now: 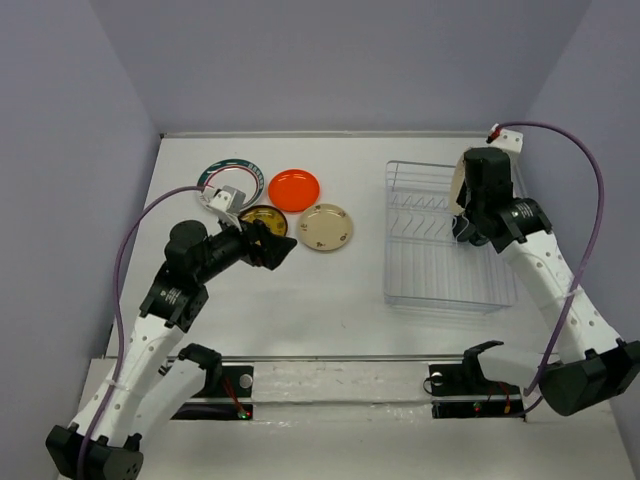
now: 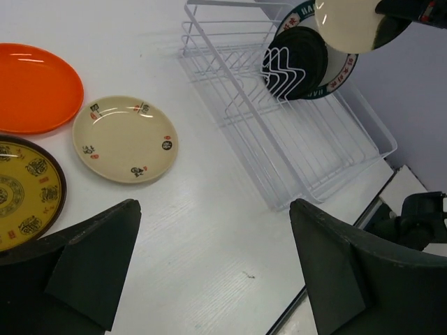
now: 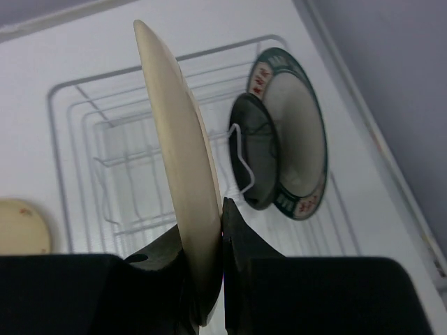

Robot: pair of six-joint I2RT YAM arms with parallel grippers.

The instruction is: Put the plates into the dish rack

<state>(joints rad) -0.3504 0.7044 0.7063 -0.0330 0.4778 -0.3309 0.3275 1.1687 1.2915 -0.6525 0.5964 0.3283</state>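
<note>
The robot's right gripper will next lower the upright small beige plate into the free slot (image 1: pixel 449 227) (image 3: pixel 221 166) beside the dark plate and release it there, since that slot is below the gripper.
My right gripper (image 1: pixel 463 192) is shut on a small beige plate (image 3: pixel 180 146) and holds it on edge above the far part of the clear wire dish rack (image 1: pixel 445 240). A dark plate (image 3: pixel 255 162) and a white plate with a green-red rim (image 3: pixel 297 132) stand upright in the rack's slots just right of the held plate. My left gripper (image 2: pixel 213 209) is open and empty over the table. The orange plate (image 1: pixel 294 189), the cream floral plate (image 1: pixel 326 227), the dark brown and yellow plate (image 1: pixel 258 217) and the teal-lettered white plate (image 1: pixel 226 176) lie flat on the table.
The rack (image 2: pixel 293 132) stands at the right of the table, near the side wall. The loose plates lie in a group at the far left, beside my left arm. A black rail runs along the table's near edge (image 1: pixel 350 385).
</note>
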